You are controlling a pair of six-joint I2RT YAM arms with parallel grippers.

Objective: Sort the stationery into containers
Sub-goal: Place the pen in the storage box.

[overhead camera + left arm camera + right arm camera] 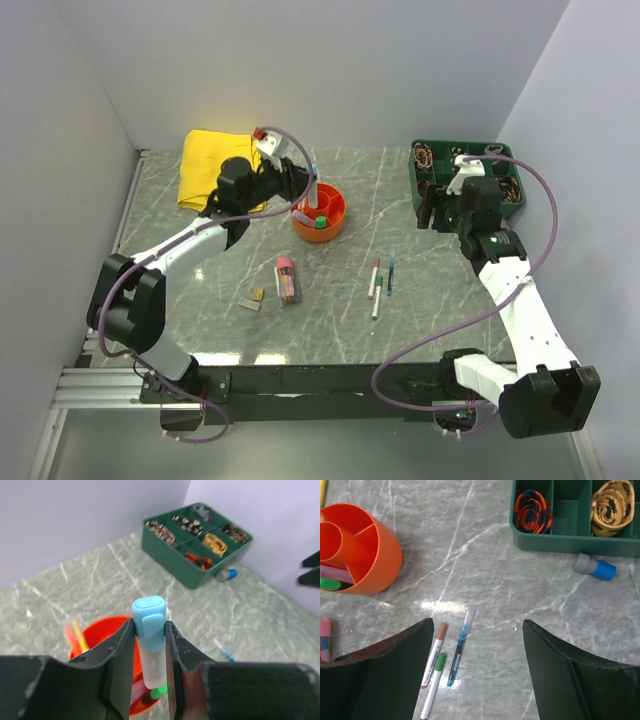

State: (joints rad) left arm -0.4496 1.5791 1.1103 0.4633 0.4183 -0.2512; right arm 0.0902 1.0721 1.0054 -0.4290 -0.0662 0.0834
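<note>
The left gripper lowers the highlighter from over the bowl back toward its near section [311, 220] [144, 692] next, between the purple and green-capped items.
My left gripper [305, 195] [149, 626] is shut on a highlighter [149, 630] with a light blue cap and clear body, held upright just over the orange organiser bowl [325, 236] [100, 626]. The bowl holds a green-capped item [159, 691] and thin orange and yellow sticks [75, 636]. My right gripper [432, 210] [477, 624] is open and empty, above three pens on the table: a brown-capped marker [434, 654], a green-capped marker [435, 682] and a blue pen [460, 647]. A pink-capped clear tube [286, 279] and small tan blocks [253, 300] lie left of the pens.
A green divided tray [415, 185] [560, 544] of coiled items stands at the back right, with a blue-capped grey piece [594, 568] lying beside it. A folded yellow cloth [212, 165] lies at the back left. Walls close in the table on three sides.
</note>
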